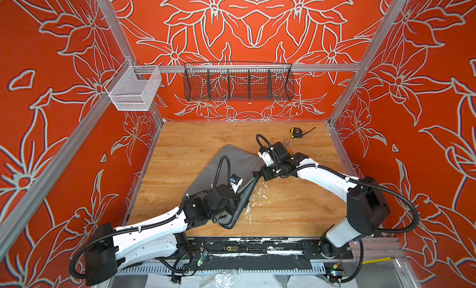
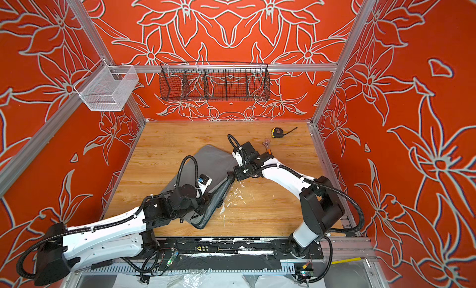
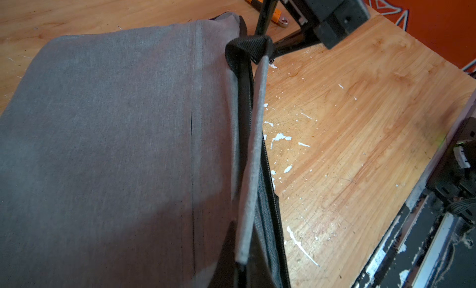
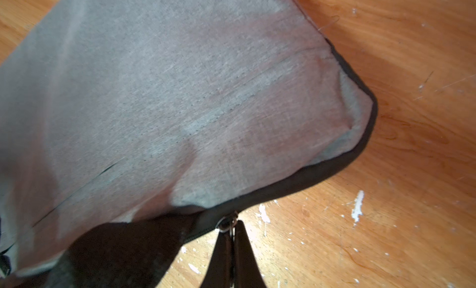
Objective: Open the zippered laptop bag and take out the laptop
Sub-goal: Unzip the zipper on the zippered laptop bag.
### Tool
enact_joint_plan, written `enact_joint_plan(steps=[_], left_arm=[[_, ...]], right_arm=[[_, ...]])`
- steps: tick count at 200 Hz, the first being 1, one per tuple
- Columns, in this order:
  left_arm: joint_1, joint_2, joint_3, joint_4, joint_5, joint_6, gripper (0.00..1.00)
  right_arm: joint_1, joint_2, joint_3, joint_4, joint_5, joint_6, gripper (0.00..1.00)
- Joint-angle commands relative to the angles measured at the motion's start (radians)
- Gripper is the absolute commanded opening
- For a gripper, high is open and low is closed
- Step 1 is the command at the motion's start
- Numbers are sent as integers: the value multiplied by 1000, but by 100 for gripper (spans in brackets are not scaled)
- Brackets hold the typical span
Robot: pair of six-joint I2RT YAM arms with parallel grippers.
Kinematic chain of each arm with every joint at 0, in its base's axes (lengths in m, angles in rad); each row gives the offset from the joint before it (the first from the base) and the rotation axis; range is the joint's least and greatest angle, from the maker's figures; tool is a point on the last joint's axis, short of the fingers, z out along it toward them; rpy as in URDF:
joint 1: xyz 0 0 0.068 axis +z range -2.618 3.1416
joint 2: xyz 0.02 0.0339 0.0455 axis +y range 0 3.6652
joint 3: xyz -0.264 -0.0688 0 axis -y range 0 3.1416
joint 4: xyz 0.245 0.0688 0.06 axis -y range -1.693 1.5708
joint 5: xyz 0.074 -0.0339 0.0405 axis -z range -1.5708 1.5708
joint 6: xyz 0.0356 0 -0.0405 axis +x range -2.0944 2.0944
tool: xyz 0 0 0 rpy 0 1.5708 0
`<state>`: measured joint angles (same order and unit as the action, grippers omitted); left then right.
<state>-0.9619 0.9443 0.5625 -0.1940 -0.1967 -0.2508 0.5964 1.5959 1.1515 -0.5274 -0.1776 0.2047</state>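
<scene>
The bag's zipper is still closed there, so the robot's right gripper will move outward along the bag's edge and around its rounded far corner (image 4: 367,118), then let go of the pull.
The grey zippered laptop bag (image 1: 237,160) (image 2: 210,158) lies slantwise on the wooden table (image 1: 195,140). My left gripper (image 1: 238,205) (image 3: 243,266) is shut on a grey fabric strip (image 3: 253,150) along the bag's long side, held up near the front end. Beside that strip the black zipper (image 3: 270,196) gapes, showing a dark inside. My right gripper (image 1: 256,174) (image 4: 231,231) is shut on the metal zipper pull ring (image 4: 228,223), further back on the same side near the rounded corner (image 4: 360,114). The laptop is hidden.
A yellow tape measure (image 1: 296,132) and an orange-handled wrench (image 2: 266,145) lie at the back right of the table. A black wire basket (image 1: 238,83) and a white mesh basket (image 1: 134,91) hang on the rails. White paint flecks (image 1: 260,194) mark the wood beside the bag.
</scene>
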Motion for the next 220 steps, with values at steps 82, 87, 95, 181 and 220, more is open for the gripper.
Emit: enact_joint_plan(steps=[82,87,95,181,220], left_arm=[[0,-72,13,-123,7,23,0],[0,-79,12,-125,13,29,0],[0,-90,8,-126,29,42,0],[0,-190,-16,-166,57,64,0],[0,-234,-26,-175,72,92,0]], right_arm=[[-75,76,125,-112,128,-94,0],[-80,79,128,-112,125,-93,0],[-88,86,131,-110,120,-95,0],[-167,193,203,-109,66,-149,0],[-202,253,268,-106,-15,-176,0]])
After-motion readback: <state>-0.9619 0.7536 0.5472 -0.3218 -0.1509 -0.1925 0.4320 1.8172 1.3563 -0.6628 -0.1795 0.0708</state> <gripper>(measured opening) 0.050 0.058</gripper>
